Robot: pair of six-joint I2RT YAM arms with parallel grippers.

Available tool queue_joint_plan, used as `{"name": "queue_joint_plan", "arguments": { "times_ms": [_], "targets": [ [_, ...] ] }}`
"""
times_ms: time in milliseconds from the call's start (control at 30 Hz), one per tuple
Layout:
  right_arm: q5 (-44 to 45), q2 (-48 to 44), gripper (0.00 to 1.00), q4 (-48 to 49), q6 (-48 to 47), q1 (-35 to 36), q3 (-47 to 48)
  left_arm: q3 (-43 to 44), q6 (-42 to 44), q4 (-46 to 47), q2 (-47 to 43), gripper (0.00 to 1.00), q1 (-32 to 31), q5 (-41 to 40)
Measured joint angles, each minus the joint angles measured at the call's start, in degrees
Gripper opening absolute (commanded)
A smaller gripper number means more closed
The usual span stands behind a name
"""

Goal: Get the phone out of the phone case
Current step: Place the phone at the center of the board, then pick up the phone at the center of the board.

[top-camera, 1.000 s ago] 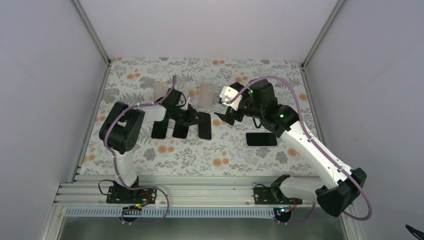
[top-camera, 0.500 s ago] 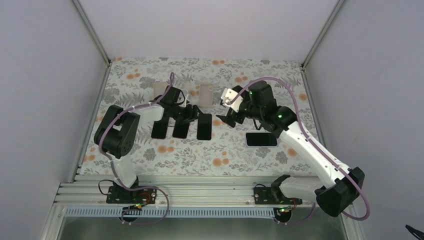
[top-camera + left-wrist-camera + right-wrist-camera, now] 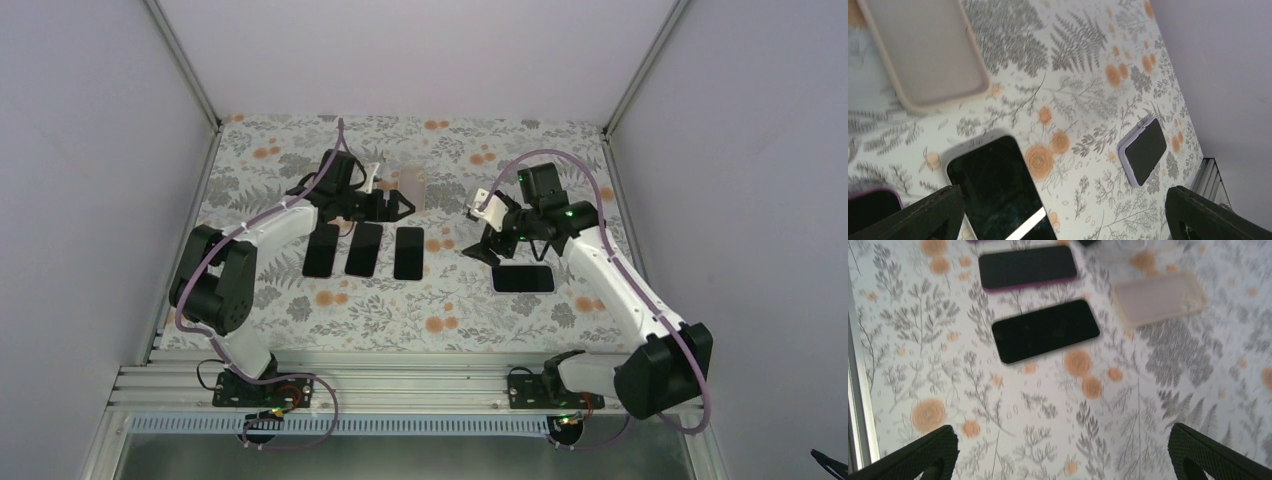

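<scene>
My right gripper goes back and to the right in the top view next, lowering over the lavender case's long edges, since the case's rim still encloses the phone.
A black phone in a lavender case [image 3: 523, 278] lies flat at the right of the mat, and shows small in the left wrist view [image 3: 1145, 150]. Three more phones lie in a row: left [image 3: 321, 250], middle in a purple case [image 3: 364, 248] [image 3: 1027, 267], and right, all black [image 3: 408, 252] [image 3: 998, 190] [image 3: 1045, 330]. My left gripper [image 3: 390, 208] [image 3: 1068, 220] hangs open just beyond that row, holding nothing. My right gripper [image 3: 478, 243] [image 3: 1063, 455] is open and empty too, above bare mat between the row and the lavender-cased phone.
An empty translucent case [image 3: 412, 185] [image 3: 923, 55] [image 3: 1158, 297] lies behind the row of phones. The floral mat [image 3: 440, 310] is fenced by grey walls and metal posts [image 3: 185, 65]. A slotted rail [image 3: 400, 385] runs along the near edge.
My left gripper opened wide and drew back from the row of phones toward the far side. My right gripper swung right and nearer, toward the lavender-cased phone.
</scene>
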Motion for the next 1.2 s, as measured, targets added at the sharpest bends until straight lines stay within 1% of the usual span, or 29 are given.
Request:
{"name": "queue_joint_plan", "arguments": {
  "times_ms": [133, 267, 500, 633, 833, 1033, 1200],
  "targets": [
    [-1.6, 2.7, 0.99, -3.4, -5.1, -5.6, -1.7, 2.3, 3.2, -0.3, -0.8, 1.00, 0.0, -0.5],
    [-1.6, 5.2, 0.99, -7.2, -11.1, -11.0, -3.4, 2.3, 5.1, -0.5, -2.2, 1.00, 0.0, -0.8],
    [-0.4, 7.8, 0.99, -9.0, -20.4, -17.1, -7.4, 2.2, 7.2, -0.5, -2.6, 1.00, 0.0, -0.2],
    [1.4, 7.9, 0.99, -9.0, -24.7, -18.6, -10.4, 2.2, 7.8, -0.5, -2.6, 1.00, 0.0, 0.7],
    [6.8, 8.6, 0.99, -5.0, -29.6, -18.7, -15.5, 2.2, 7.8, -0.5, -2.3, 1.00, 0.0, 1.2],
    [9.7, 14.1, 0.99, -2.3, -33.7, -19.5, -15.8, 2.2, 7.8, -0.4, -2.2, 1.00, 0.0, 1.8],
    [11.1, 16.4, 0.99, -0.5, -36.9, -20.2, -15.7, 1.9, 7.8, -0.3, -2.2, 1.00, 0.0, 1.8]
  ]
}}
